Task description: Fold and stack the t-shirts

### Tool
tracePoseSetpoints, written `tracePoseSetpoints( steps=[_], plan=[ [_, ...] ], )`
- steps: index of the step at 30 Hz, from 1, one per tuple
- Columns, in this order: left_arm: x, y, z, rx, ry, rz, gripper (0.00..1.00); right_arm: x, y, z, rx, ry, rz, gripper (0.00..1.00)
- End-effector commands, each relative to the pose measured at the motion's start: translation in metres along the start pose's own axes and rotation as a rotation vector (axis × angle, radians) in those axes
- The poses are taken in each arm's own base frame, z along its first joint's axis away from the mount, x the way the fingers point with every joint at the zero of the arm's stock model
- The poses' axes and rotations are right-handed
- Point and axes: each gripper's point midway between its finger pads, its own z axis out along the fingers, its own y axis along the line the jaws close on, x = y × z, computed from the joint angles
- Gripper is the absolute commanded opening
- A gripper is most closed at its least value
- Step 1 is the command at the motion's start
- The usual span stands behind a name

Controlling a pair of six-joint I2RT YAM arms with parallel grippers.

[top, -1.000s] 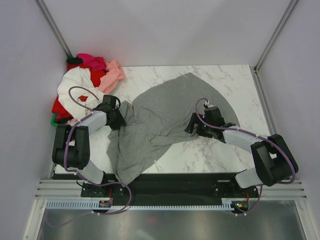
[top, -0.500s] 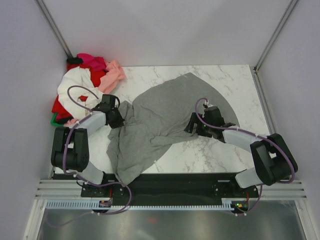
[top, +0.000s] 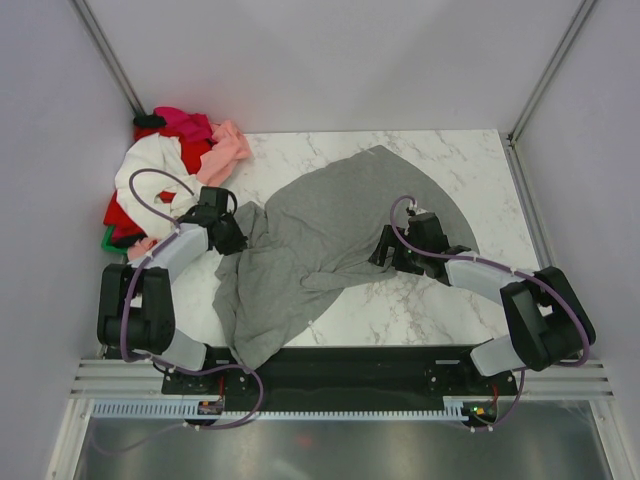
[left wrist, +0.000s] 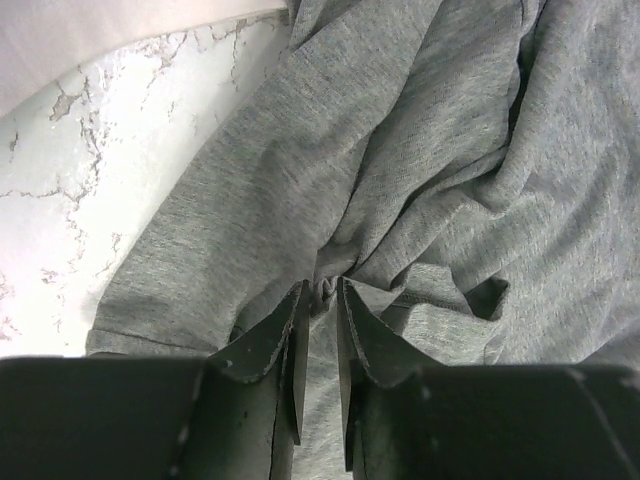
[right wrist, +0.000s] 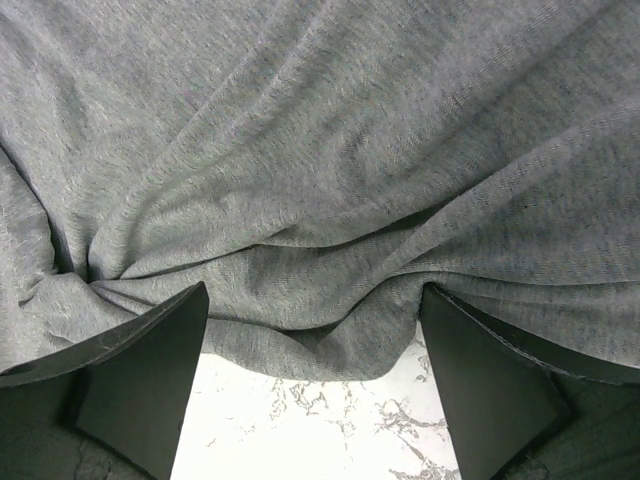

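The cloth already sits between the fingers of the robot's left gripper, so next this gripper needs to stay low where it is and close its fingers on the bunched fold.
A grey t-shirt lies crumpled and spread across the marble table. My left gripper is at its left edge. In the left wrist view the gripper has its jaws nearly together around a bunched fold of the grey t-shirt, not yet pinching it. My right gripper stands wide open over the shirt's lower hem. The right wrist view shows that gripper straddling the hem of the grey t-shirt, with bare marble below it. Other t-shirts are piled at the far left.
The pile in the far left corner has a white shirt, a red one, a pink one and a magenta one. A bit of green shows at its edge. Walls enclose the table on three sides.
My left arm has risen a little, its gripper staying at the grey shirt's left edge. The right arm has not moved.
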Motion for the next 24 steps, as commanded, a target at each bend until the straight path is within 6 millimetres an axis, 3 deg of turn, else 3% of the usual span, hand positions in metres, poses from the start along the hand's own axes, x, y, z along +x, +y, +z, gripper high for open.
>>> tracePoseSetpoints(
  steps=[1,21,23,24],
  plan=[
    [-0.013,-0.007,-0.013,0.035,-0.039,0.031,0.25,0.029,-0.018,0.003,0.059,0.104,-0.001,0.94],
    [0.003,-0.001,0.005,0.009,0.028,0.037,0.19,0.029,-0.018,0.003,0.056,0.102,-0.003,0.94],
    [0.001,-0.002,0.003,0.017,0.018,0.036,0.02,0.029,-0.018,0.003,0.056,0.102,-0.003,0.95],
    [-0.001,-0.003,0.001,0.021,0.012,0.036,0.02,0.030,-0.018,0.003,0.057,0.105,-0.004,0.94]
  ],
)
